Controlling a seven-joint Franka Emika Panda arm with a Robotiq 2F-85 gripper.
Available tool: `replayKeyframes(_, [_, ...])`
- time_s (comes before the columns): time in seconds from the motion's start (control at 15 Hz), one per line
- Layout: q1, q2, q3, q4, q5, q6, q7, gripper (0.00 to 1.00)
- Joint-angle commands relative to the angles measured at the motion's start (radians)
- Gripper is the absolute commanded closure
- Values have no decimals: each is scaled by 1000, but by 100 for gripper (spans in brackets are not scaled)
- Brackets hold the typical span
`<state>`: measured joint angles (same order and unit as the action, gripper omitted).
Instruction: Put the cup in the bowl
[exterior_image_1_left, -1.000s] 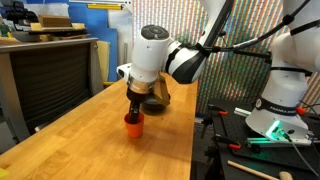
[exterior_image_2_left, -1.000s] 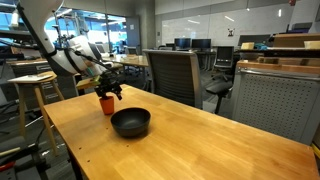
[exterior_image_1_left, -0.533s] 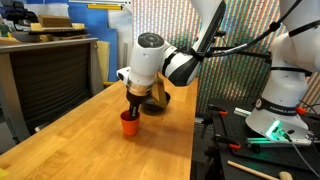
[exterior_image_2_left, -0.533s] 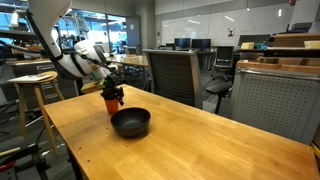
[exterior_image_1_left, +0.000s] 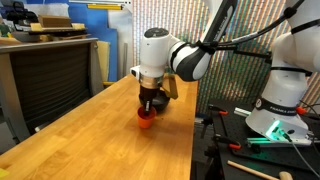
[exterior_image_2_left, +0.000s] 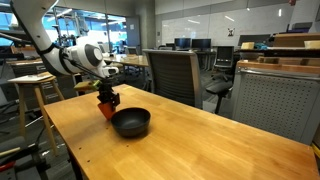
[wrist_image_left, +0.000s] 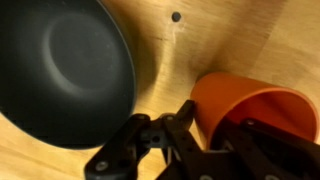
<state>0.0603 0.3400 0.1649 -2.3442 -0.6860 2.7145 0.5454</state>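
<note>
The cup (exterior_image_1_left: 146, 122) is low by the bowl's side, so next my gripper needs to lift it, shift over the black bowl (exterior_image_2_left: 130, 122) and bring it down in.
The orange-red cup (wrist_image_left: 250, 105) sits at the right of the wrist view, with the black bowl (wrist_image_left: 60, 70) close on its left. My gripper (wrist_image_left: 215, 135) is shut on the cup's wall, one finger (wrist_image_left: 183, 118) pressed against the outside and the other reaching in over the rim. In both exterior views the cup (exterior_image_1_left: 146, 122) (exterior_image_2_left: 105, 104) is at the gripper's tips (exterior_image_1_left: 147, 112) (exterior_image_2_left: 106, 98), low over the wooden table (exterior_image_2_left: 200, 150). The bowl (exterior_image_2_left: 130, 122) stands just beside it. Whether the cup rests on the table or hangs just above it, I cannot tell.
A table edge runs along (exterior_image_1_left: 190, 140) with a black bench of tools (exterior_image_1_left: 250, 150) beyond it. Office chairs (exterior_image_2_left: 170, 72) stand behind the table, and a stool (exterior_image_2_left: 35, 85) stands past its far end.
The jaws have gone from wide open around the cup to shut on its wall. The arm and cup have shifted sideways along the table, nearer the bowl.
</note>
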Motion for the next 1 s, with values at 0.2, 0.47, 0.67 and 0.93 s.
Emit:
replayKeyframes(0.2, [-7, -378, -124, -206, 267, -13, -134, 98])
replayKeyframes(0.47, [-104, -521, -185, -281, 155, 5, -27, 98])
replayKeyframes(0.67, [-203, -485, -189, -292, 126, 35, -3, 98])
replayKeyframes(0.93, [-230, -379, -187, -284, 150, 84, 6, 98])
